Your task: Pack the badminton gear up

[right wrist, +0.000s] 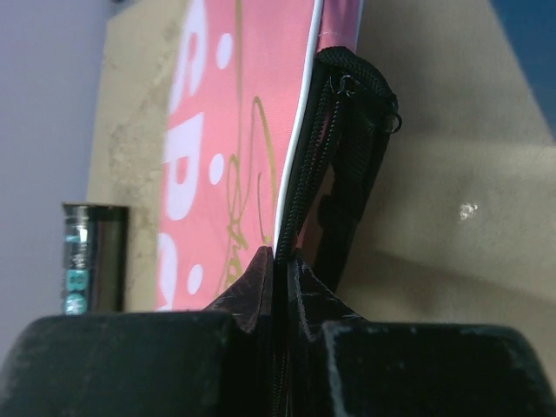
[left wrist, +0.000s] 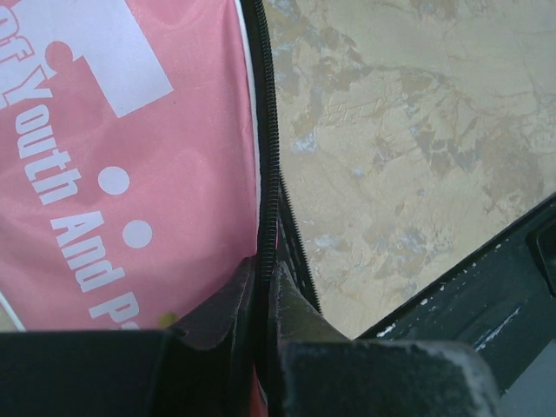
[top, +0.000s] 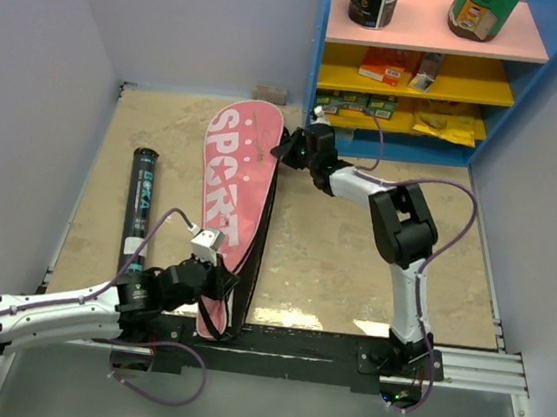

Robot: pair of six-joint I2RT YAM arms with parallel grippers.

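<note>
Next, my left gripper carries the bag's zipper edge outward to the tabletop under the bag's T (top: 239,236) (left wrist: 130,61) and releases it, as the bag's narrow end overlaps the bar.
The pink racket-shaped bag (top: 230,188) lettered "SPORT" lies along the middle of the table, its black zipper edge on the right. My left gripper (top: 227,281) is shut on that zipper edge near the bag's narrow near end; the left wrist view shows the zipper teeth (left wrist: 271,165) running between my closed fingers (left wrist: 221,308). My right gripper (top: 283,150) is shut on the zipper edge at the bag's wide far end; the right wrist view shows the zipper (right wrist: 314,165) pinched there. The black shuttle tube (top: 140,198) lies left of the bag. Rackets and shuttlecocks are out of view.
A blue shelf unit (top: 444,76) with jars and boxes stands at the back right. Grey walls close both sides. The black base rail (top: 343,352) runs along the near edge. The tube also shows in the right wrist view (right wrist: 91,256).
</note>
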